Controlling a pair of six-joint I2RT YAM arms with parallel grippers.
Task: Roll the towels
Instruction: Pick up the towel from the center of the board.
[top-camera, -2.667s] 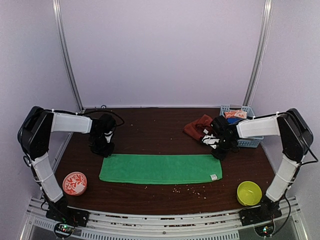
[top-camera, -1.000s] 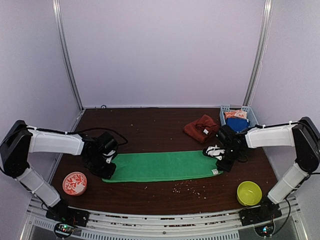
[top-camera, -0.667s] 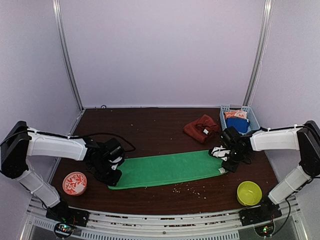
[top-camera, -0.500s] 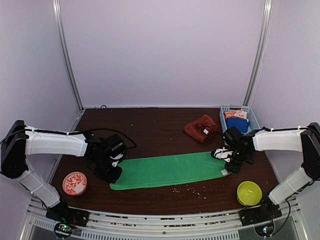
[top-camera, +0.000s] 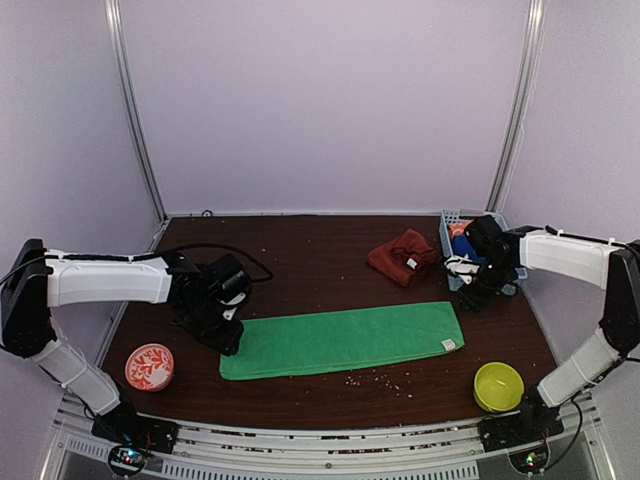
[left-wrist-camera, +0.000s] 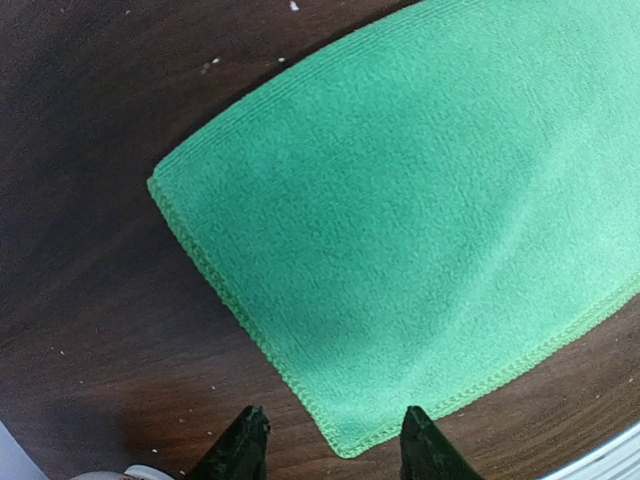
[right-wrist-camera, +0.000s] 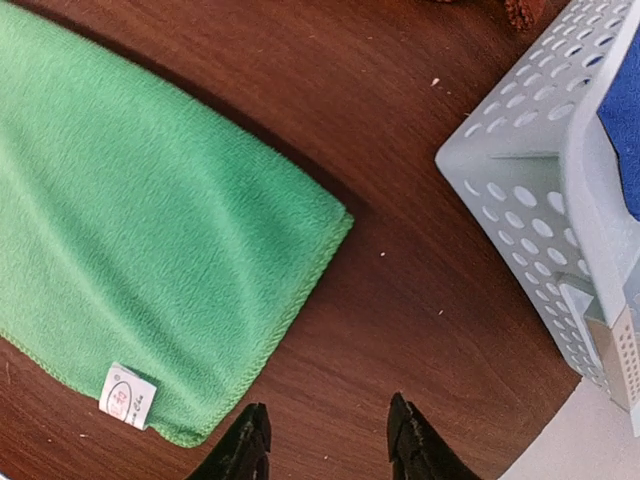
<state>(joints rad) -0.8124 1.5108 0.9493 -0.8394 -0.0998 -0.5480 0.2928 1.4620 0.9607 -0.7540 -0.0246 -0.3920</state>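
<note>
My right gripper will next move down and across onto the green towel's labeled end edge (top-camera: 458, 328) (right-wrist-camera: 254, 364), since that edge is below and to the left in the top view.
The green towel (top-camera: 340, 340) lies spread flat, a long strip across the near middle of the table. The rust-red towel (top-camera: 402, 255) sits crumpled behind it at the right. My left gripper (top-camera: 229, 338) is open and empty, hovering over the green towel's left near corner (left-wrist-camera: 345, 440), with its tips (left-wrist-camera: 331, 418) astride that corner. My right gripper (top-camera: 474, 297) is open and empty above bare table (right-wrist-camera: 328, 408), just right of the green towel's right end (right-wrist-camera: 140, 250), which carries a white label (right-wrist-camera: 127, 396).
A perforated grey-blue basket (top-camera: 503, 283) with blue and orange items stands behind my right gripper, and shows close in the right wrist view (right-wrist-camera: 530, 190). A red patterned bowl (top-camera: 150, 366) is near left, a yellow-green bowl (top-camera: 498, 385) near right. Crumbs (top-camera: 375, 378) lie by the towel's front edge.
Both grippers pulled the green towel nearer and to the right, then came off it. The right gripper has drawn back toward the basket. The left gripper sits at the towel's left corner.
</note>
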